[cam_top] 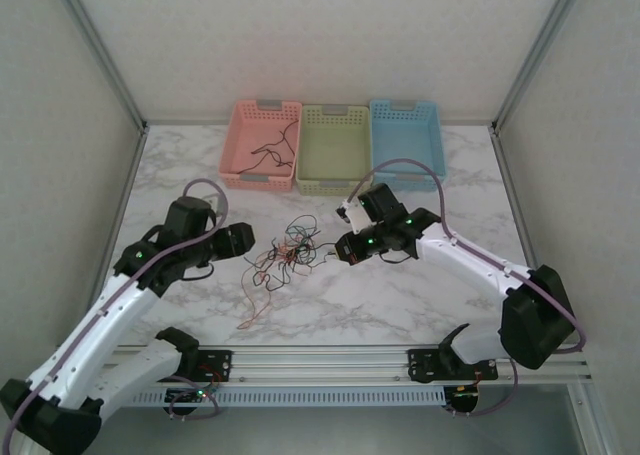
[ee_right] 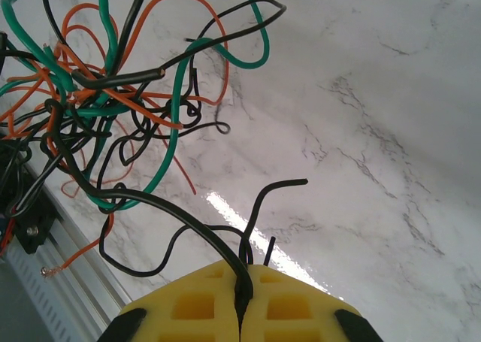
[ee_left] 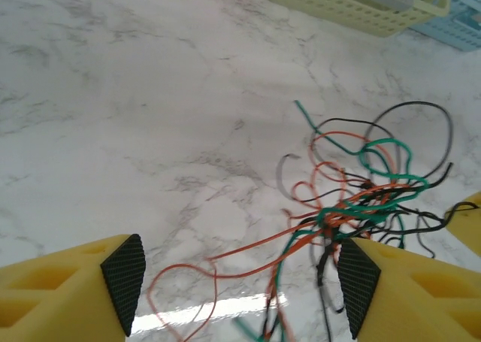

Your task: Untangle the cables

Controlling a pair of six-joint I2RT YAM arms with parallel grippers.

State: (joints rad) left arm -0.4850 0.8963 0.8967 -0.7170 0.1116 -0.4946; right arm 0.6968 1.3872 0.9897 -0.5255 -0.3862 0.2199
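My right gripper moves outward and toward the tangle's far side (cam_top: 311, 228) (ee_right: 252, 50) next and releases the black cables there, since parts of them still run into the knotted wires.
The cables (cam_top: 286, 256) lie as one tangle of thin black, green, red and orange wires on the marble table between my two grippers. My left gripper (cam_top: 247, 241) is just left of the tangle and open. In the left wrist view its fingers (ee_left: 125, 280) stand wide apart, with orange and green strands (ee_left: 301, 244) running across the table between them and the main tangle (ee_left: 368, 188) ahead to the right. My right gripper (cam_top: 344, 247) is at the tangle's right side. It is shut on black cable strands (ee_right: 242, 276) that lead up into the tangle (ee_right: 105, 94).
Three baskets stand in a row at the back: pink (cam_top: 242, 143) with a loose black cable (cam_top: 268, 155) inside, green (cam_top: 333, 180) and blue (cam_top: 408, 110). Metal frame posts and white walls enclose the table. An aluminium rail (cam_top: 320, 360) runs along the near edge.
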